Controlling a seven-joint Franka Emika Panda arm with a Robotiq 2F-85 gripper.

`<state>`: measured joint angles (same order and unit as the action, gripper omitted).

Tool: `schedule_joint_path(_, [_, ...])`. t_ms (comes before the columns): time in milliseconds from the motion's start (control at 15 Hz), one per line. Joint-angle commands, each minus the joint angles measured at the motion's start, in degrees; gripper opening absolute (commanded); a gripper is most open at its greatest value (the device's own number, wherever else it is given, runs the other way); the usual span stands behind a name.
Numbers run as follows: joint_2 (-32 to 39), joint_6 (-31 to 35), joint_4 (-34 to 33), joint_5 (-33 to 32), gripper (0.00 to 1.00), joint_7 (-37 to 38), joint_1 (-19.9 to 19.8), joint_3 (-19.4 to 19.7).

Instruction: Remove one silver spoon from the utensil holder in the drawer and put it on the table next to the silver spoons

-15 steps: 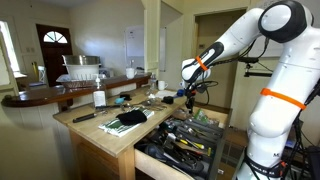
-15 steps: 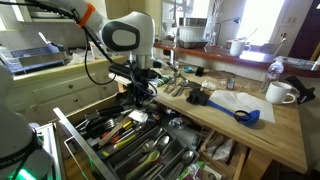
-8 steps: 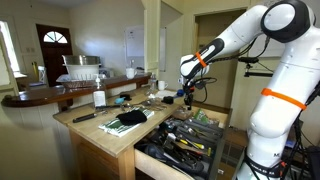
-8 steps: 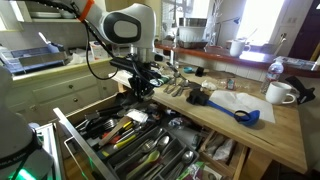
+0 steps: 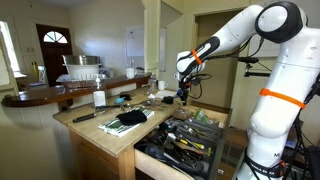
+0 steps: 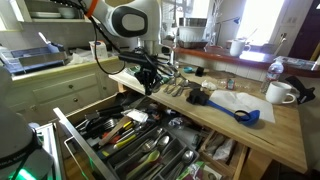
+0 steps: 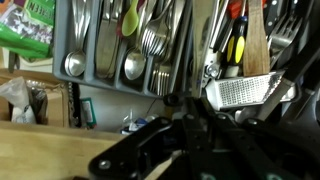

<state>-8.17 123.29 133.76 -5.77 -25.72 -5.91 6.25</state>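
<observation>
My gripper will move outward past the table edge and down to the silver spoons on the tabletop to release, since it still hangs over the drawer.
The drawer (image 6: 72, 148) stands pulled out under the table (image 6: 255, 135), and it also shows in an exterior view (image 5: 150, 160). The dark utensil holder (image 6: 150, 150) in it is full of mixed cutlery, also seen in the wrist view (image 7: 110, 45). Several silver spoons (image 6: 176, 90) lie on the table's near corner. My gripper (image 6: 150, 82) hangs over the table edge beside those spoons, above the drawer's back. Its fingers are close together (image 7: 185, 140) on what looks like a long, flat silver blade, like a knife, sticking well out from the fingers. The gripper also shows in an exterior view (image 5: 183, 97).
On the table are a white mug (image 6: 281, 93), a bottle (image 6: 277, 70), a blue scoop on white paper (image 6: 245, 115) and a black item (image 6: 200, 98). A dark cloth (image 5: 125, 118) and a white bottle (image 5: 100, 98) sit further along. A darker curved counter (image 5: 40, 97) stands behind.
My gripper has risen from over the drawer and moved toward the table edge near the silver spoons.
</observation>
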Motion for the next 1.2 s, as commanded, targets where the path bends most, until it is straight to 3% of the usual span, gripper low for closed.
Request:
schedule_joint_path(0, [7.29,-1.77,-10.04,-0.35,0.02,-1.45,1.32,-0.28])
schedule_joint_path(667, [25.92,-3.11,-31.23,-0.81,0.02,-0.94,2.91,-5.17])
schedule_joint_path(1133, [35.22,-5.76,-43.65,-0.8,0.02,-0.26,3.39,-6.98])
